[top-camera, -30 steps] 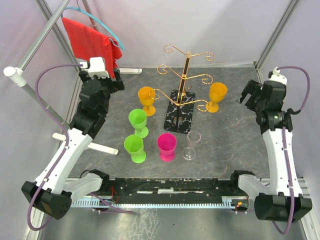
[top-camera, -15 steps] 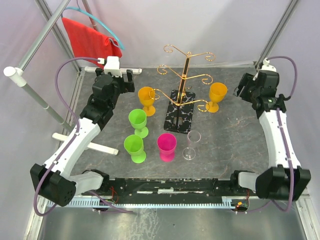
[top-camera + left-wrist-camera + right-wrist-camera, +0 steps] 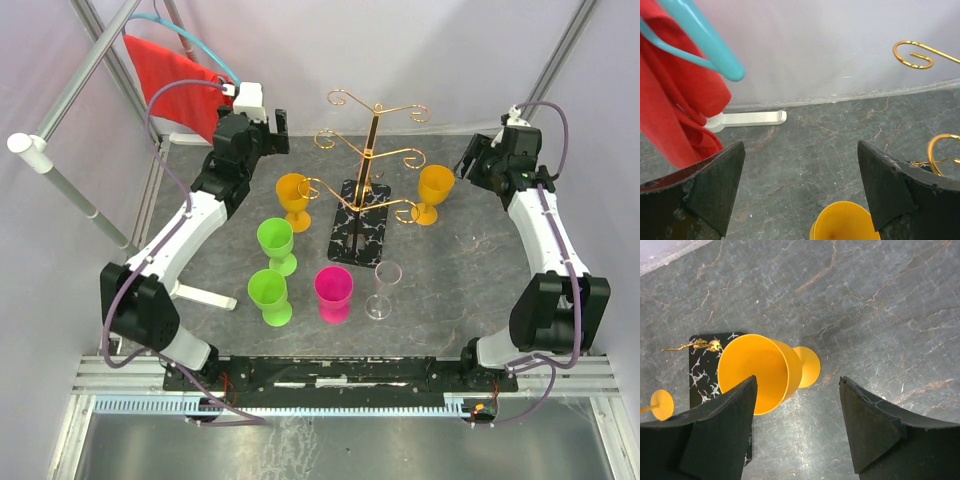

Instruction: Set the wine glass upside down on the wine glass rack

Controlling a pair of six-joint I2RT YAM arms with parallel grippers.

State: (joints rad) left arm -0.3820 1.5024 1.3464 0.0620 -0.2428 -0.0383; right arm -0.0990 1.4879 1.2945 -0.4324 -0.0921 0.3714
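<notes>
My left gripper goes back and down next, tilting downward onto the orange glass's rim edge away from the rack (image 3: 372,150), since that upright glass stands below it.
The gold wire wine glass rack (image 3: 372,150) stands on its black marble base (image 3: 360,222) at mid table, its arms bare. Several wine glasses stand upright around it: orange ones to the left (image 3: 293,195) and right (image 3: 434,190), a clear one (image 3: 384,290) in front. My left gripper (image 3: 278,128) hangs open above and behind the left orange glass (image 3: 842,222), with a rack curl (image 3: 912,52) to its right. My right gripper (image 3: 470,160) is open above the right orange glass (image 3: 757,372), and nothing is between its fingers.
Two green glasses (image 3: 274,240) (image 3: 268,295) and a pink one (image 3: 333,292) stand at front left of the rack. A red cloth (image 3: 170,85) on a teal hanger (image 3: 705,35) hangs at back left on a white stand, whose foot (image 3: 752,118) lies by the back wall.
Both arms have reached toward the back of the table, the left gripper moving right toward the left orange glass, the right one toward the right orange glass. The right jaws have narrowed a little.
</notes>
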